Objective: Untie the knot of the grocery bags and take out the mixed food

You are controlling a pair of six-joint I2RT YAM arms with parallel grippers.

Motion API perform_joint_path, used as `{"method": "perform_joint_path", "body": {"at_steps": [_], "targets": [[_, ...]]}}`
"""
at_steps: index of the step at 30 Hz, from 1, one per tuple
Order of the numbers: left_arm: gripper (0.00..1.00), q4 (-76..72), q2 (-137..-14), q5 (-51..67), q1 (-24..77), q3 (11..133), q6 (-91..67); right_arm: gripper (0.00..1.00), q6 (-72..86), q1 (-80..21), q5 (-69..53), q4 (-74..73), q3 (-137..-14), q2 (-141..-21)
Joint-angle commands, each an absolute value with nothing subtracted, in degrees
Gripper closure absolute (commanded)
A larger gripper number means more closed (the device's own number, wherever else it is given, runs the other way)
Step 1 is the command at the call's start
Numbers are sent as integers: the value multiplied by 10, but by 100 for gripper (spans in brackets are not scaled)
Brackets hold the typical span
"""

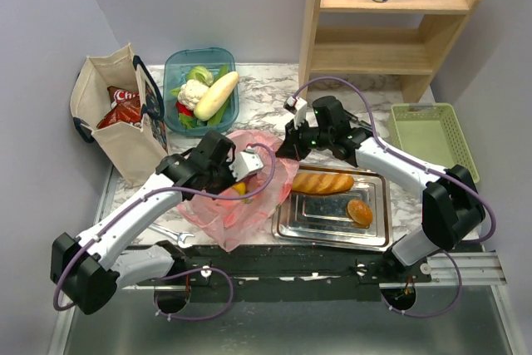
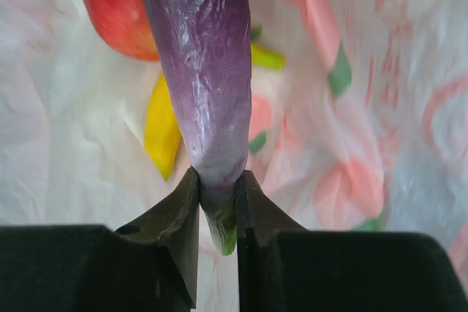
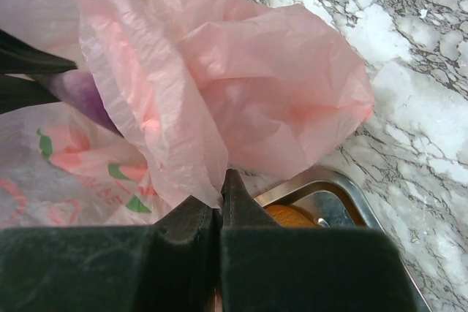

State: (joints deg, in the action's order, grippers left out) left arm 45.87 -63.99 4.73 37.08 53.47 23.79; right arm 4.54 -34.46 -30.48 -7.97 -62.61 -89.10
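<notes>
The vegetables already lie by the cauliflower, so my left gripper should lift out of the pink bag point(image 1: 224, 218), swing outward over the blue tub, then go down beside the cauliflower.
The pink plastic bag point(image 1: 224, 218) lies open on the table, and no knot shows on it. My left gripper point(image 1: 238, 174) reaches into it and is shut on the green stem end of a purple eggplant point(image 2: 205, 71); in the left wrist view the gripper point(image 2: 217, 199) pinches that stem. A red apple point(image 2: 113, 9) and a yellow banana point(image 2: 162, 126) lie behind it in the bag. My right gripper point(image 1: 287, 144) is shut on the bag's edge point(image 3: 256, 85) and holds it up; in the right wrist view the gripper point(image 3: 219, 202) clamps the film. The eggplant point(image 3: 84, 96) shows there too.
A beige tote point(image 1: 116, 143) with chip bags point(image 1: 123, 107) stands at the left. A blue tub point(image 1: 172, 66) holds cauliflower point(image 1: 193, 93) and a pale long vegetable point(image 1: 216, 95). A metal tray point(image 1: 324, 224) holds a baguette point(image 1: 322, 182) and a bun point(image 1: 359, 212). A green basket point(image 1: 432, 135) and a wooden shelf point(image 1: 349, 47) are at the right.
</notes>
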Motion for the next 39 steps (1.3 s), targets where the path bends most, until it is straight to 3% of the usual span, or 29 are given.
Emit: {"method": "perform_joint_path", "body": {"at_steps": [1, 5, 9, 11, 14, 18, 21, 27, 33, 39], "targets": [[100, 634, -591, 46, 371, 536, 316, 99, 65, -340, -301, -54, -635, -885], [100, 698, -531, 74, 370, 541, 387, 99, 65, -340, -303, -51, -634, -887], [100, 718, -437, 200, 355, 589, 441, 99, 60, -340, -298, -46, -630, -890], [100, 682, -405, 263, 332, 615, 422, 99, 59, -339, -304, -45, -629, -893], [100, 569, -418, 266, 303, 645, 310, 99, 56, -339, -335, -41, -625, -891], [100, 449, -535, 183, 218, 715, 165, 99, 54, -340, -342, -45, -629, -893], [100, 451, -690, 151, 137, 842, 94, 99, 48, -340, -336, -49, -634, -895], [100, 432, -945, 22, 73, 1050, 138, 99, 31, -339, -338, -57, -653, -903], [100, 532, -1211, -14, 19, 1373, 163, 99, 6, -339, -339, -80, -670, -906], [100, 444, -1267, -56, 14, 1329, 245, 99, 5, -339, -342, -91, -671, -909]]}}
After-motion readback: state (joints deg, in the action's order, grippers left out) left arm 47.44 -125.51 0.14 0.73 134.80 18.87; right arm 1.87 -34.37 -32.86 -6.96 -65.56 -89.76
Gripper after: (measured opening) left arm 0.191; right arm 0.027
